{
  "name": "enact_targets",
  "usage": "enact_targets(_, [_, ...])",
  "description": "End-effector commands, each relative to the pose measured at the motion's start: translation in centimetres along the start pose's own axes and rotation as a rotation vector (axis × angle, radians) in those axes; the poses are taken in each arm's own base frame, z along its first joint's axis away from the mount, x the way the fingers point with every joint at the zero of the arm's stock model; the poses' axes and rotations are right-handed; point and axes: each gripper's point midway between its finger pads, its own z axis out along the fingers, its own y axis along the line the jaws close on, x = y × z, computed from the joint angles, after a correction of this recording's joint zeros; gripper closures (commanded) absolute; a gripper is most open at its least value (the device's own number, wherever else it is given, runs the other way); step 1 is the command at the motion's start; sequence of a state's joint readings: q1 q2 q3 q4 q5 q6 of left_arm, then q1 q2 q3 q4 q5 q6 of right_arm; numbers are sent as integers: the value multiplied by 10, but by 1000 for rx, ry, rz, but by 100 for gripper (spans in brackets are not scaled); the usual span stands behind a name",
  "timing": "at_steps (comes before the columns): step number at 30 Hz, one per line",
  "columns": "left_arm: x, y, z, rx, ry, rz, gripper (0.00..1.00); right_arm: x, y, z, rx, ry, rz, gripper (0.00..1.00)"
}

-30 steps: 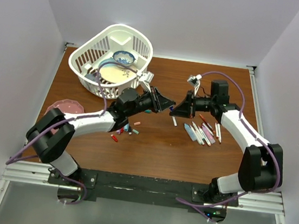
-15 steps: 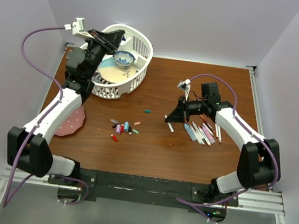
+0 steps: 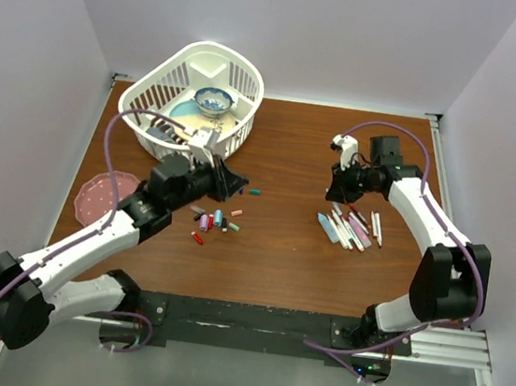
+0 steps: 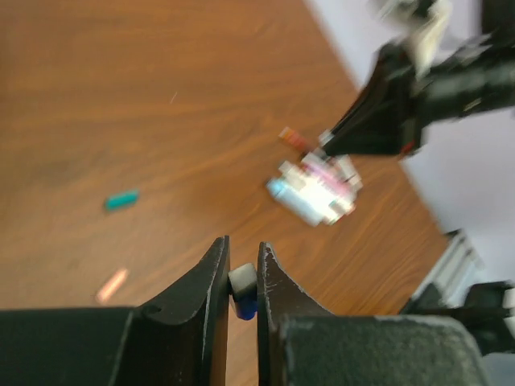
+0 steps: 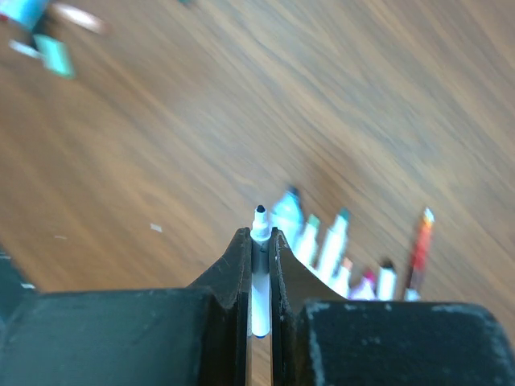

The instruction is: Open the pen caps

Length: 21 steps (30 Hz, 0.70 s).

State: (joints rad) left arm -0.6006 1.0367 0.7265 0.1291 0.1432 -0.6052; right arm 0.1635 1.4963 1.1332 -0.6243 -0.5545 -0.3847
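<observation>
I should move my right gripper to the right in the top view and lower it over the row of pens to release the white pen (image 5: 259,299), whose tip is already bare.
My left gripper (image 3: 237,183) (image 4: 243,277) hovers above the table left of centre, shut on a stubby blue pen cap (image 4: 244,293). My right gripper (image 3: 336,194) (image 5: 259,241) is shut on a white pen (image 5: 259,299) whose bare dark tip sticks out past the fingertips. It hangs just above the row of pens (image 3: 352,228) (image 5: 334,245) lying at centre right. Several loose pen caps (image 3: 213,220) lie in a cluster below my left gripper. A teal cap (image 3: 254,192) (image 4: 121,199) lies apart from the cluster, and an orange cap (image 4: 111,285) is near it.
A white basket (image 3: 244,78) holding a bowl and a plate stands at the back left. A pink plate (image 3: 98,194) lies at the left edge. My right gripper (image 4: 378,121) shows in the left wrist view above the pens.
The two grippers were together at mid-table a second ago. The left arm swung up over the basket and came back down near the caps. The right gripper moved back right over the pens.
</observation>
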Motion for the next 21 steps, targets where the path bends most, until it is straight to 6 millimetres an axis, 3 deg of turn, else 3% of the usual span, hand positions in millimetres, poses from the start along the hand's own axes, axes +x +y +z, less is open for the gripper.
enact_targets(1, [53,48,4,-174,111,56,100,40,-40,-3,175,214,-11,100])
enact_targets(4, [73,61,13,-197,159,68,100,61,-54,-2,231,294,8,100])
enact_targets(10, [95,78,29,-229,210,93,100,92,-59,0,241,406,33,94])
enact_targets(21, [116,102,51,-300,273,123,100,103,-56,3,213,449,49,64])
